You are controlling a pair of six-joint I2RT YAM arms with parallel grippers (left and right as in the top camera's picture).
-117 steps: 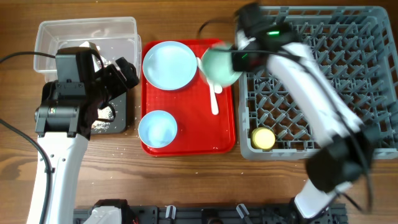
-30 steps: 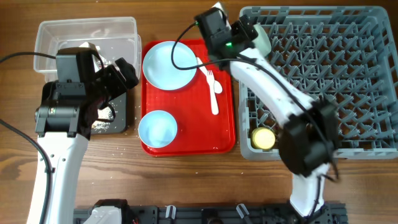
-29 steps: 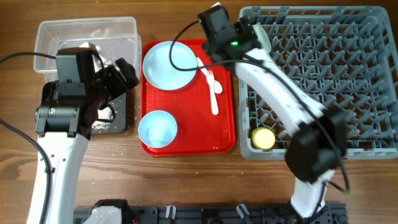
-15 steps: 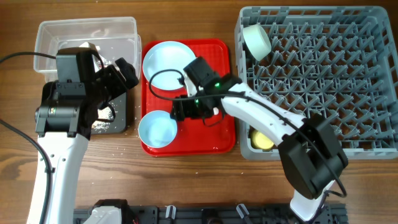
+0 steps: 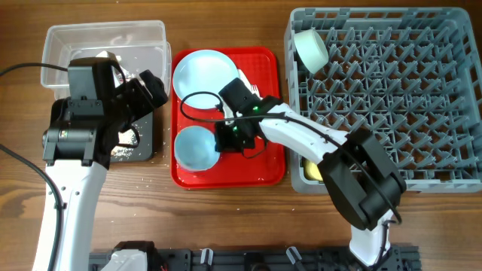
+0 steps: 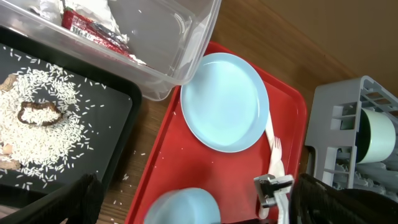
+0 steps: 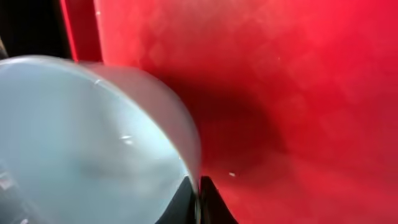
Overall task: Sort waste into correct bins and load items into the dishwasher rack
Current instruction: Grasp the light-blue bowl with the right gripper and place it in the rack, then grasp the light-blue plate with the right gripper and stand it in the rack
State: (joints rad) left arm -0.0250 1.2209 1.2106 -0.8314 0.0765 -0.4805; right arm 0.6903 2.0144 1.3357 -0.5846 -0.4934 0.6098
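The grey rack has empty pegs beside the pale green bowl, so the robot's right gripper will next lift the light blue bowl [image 5: 194, 147] outward over the grey rack [image 5: 392, 90] and turn it down.
My right gripper [image 5: 228, 140] is shut on the right rim of the light blue bowl [image 5: 194, 147] on the red tray; the right wrist view shows its jaws [image 7: 199, 186] pinching that rim [image 7: 93, 143]. The light blue plate [image 5: 204, 76] lies at the tray's back. The white fork [image 6: 274, 149] and spoon lie beside it, partly under my arm. The pale green bowl [image 5: 309, 47] stands on edge in the grey rack [image 5: 392, 90]. The yellow cup [image 5: 310, 170] is mostly hidden by my right arm. My left gripper [image 5: 147, 86] is open and empty above the bins.
The clear tub [image 5: 75, 38] holds the red wrapper [image 6: 87, 34]. The black tray [image 6: 118, 99] holds rice-like food scraps [image 6: 37, 115]. The red tray [image 5: 267, 162] sits between the bins and the rack. Rice grains are scattered on the wood near the black tray.
My right gripper left the pale green bowl in the rack's back left corner, came down to the red tray and closed on the blue bowl's rim. The bowl shifted slightly right. The left arm stayed still.
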